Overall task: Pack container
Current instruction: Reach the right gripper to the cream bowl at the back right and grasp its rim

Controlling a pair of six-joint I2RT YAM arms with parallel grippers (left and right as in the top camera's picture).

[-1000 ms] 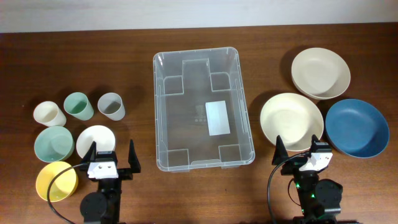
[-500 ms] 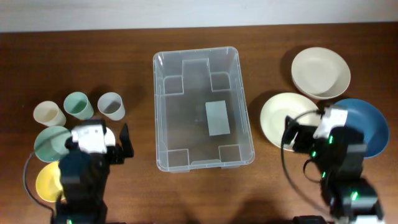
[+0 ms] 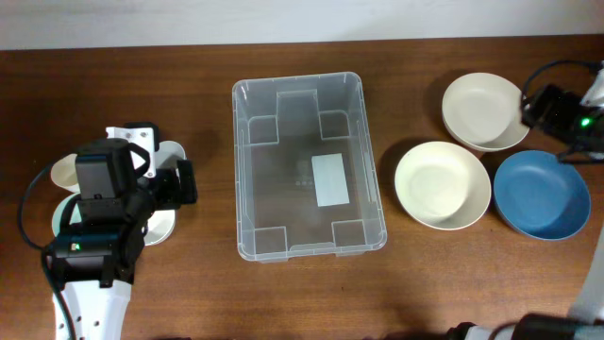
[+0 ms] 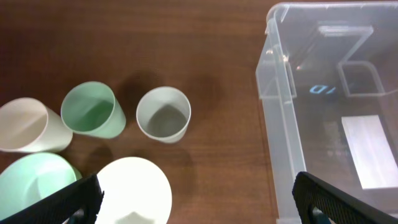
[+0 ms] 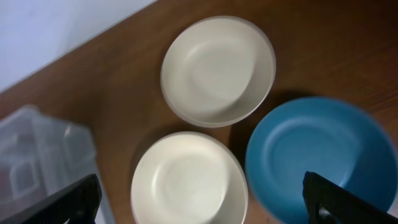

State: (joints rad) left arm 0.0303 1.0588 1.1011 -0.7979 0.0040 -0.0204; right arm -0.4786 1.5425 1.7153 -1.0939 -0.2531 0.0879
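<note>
The bare tabletop beside the far cream bowl leaves room for a finger, so the robot's right gripper needs to move down next onto the bowl's rim away from the container.
The container (image 3: 293, 189) is a large clear tub with a white label, standing in the middle of the table with nothing in it. It also shows in the left wrist view (image 4: 311, 124) and the right wrist view (image 5: 37, 155). My left gripper (image 3: 159, 185) is open and empty, high above the cups and small bowls to the container's left; its fingers (image 4: 199, 199) span a small white bowl (image 4: 134, 190). My right gripper (image 3: 557, 111) is open and empty at the far right, high above the bowls; its fingers (image 5: 199, 199) frame the near cream bowl (image 5: 188, 180).
Left of the container stand a cream cup (image 4: 28, 124), a green cup (image 4: 93, 111), a grey cup (image 4: 163, 114) and a mint bowl (image 4: 34, 180). On the right are a far cream bowl (image 3: 485, 111), a near cream bowl (image 3: 442, 184) and a blue bowl (image 3: 542, 194).
Both arms have left the table's front edge. The left arm now hangs over the cups, hiding most of them from overhead; the right arm swung to the far right edge.
</note>
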